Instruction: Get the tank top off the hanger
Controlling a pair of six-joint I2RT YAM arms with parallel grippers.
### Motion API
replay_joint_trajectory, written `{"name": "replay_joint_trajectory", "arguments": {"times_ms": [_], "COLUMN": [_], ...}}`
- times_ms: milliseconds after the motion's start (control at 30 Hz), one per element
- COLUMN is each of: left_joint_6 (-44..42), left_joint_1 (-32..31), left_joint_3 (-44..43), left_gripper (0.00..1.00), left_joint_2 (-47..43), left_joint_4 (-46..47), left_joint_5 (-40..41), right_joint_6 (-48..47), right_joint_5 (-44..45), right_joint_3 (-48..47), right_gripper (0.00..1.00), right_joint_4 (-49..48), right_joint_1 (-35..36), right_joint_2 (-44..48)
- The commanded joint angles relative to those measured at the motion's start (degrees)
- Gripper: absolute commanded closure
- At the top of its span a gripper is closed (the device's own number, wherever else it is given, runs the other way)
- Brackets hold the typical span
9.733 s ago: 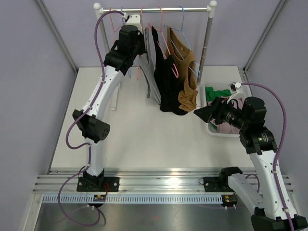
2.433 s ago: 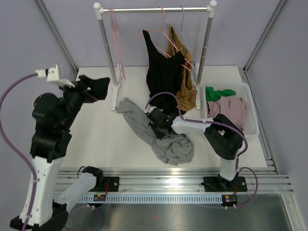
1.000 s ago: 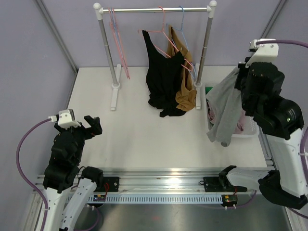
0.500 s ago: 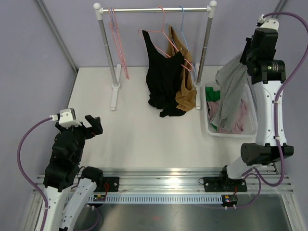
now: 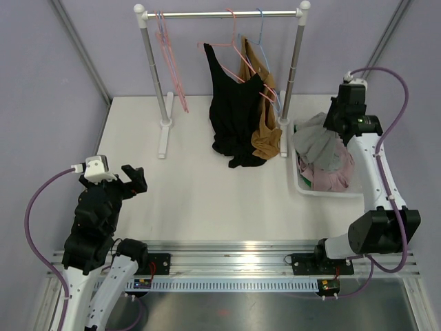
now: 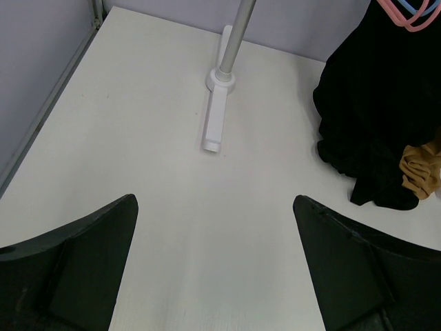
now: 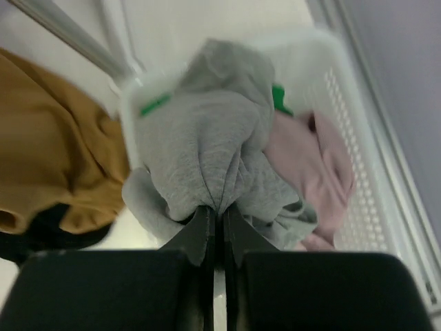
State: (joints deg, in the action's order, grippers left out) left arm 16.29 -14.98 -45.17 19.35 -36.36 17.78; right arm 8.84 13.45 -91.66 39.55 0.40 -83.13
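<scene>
My right gripper moves down onto the grey heap in the white basket next and releases the fold, because most of the tank top already lies there.
The grey tank top (image 5: 319,143) lies bunched in the white basket (image 5: 298,185) at the right, off the rail. My right gripper (image 5: 339,121) is shut on a fold of it just above the basket. In the right wrist view the gripper (image 7: 220,210) pinches the grey cloth (image 7: 207,148) between closed fingers. Empty pink hangers (image 5: 171,65) hang at the left end of the rail (image 5: 220,13). My left gripper (image 5: 132,179) stands open and empty over the near left of the table, far from the rack; its fingers (image 6: 76,265) frame bare tabletop.
A black top (image 5: 233,110) and a mustard garment (image 5: 267,114) still hang on hangers at the rail's right half. Pink (image 7: 313,165) and green (image 7: 155,105) clothes lie in the basket under the grey one. The rack's left foot (image 6: 219,114) stands on the table.
My right arm has come down from high at the right, lowering the hanging grey tank top into the basket, where it now bunches. The left arm has moved down from the rack to the near left and opened its gripper.
</scene>
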Motion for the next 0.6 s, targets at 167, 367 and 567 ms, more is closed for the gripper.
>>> {"name": "replay_joint_trajectory", "arguments": {"times_ms": [167,367,567], "left_joint_6": [1.37,3.12,6.46], "left_joint_1": [0.22,0.22,-0.48], "left_joint_3": [-6.85,-17.91,-29.52], "left_gripper": [0.01,0.01,0.01], "left_joint_2": [3.75,11.48,21.94], "left_joint_4": [0.41,-1.0,-0.03], "left_joint_5": [-6.88,-13.46,-18.82], "right_joint_6": [4.69,5.13,5.83], "right_joint_5": [2.02,1.75,6.41], "right_joint_3": [11.5,12.29,9.04], "right_gripper": [1.0,1.0,0.67], "right_joint_4": [-1.94,-2.38,1.66], "right_joint_1": [-1.99,-2.42,-3.3], "right_joint_2": [-10.28,-17.41,-18.56]}}
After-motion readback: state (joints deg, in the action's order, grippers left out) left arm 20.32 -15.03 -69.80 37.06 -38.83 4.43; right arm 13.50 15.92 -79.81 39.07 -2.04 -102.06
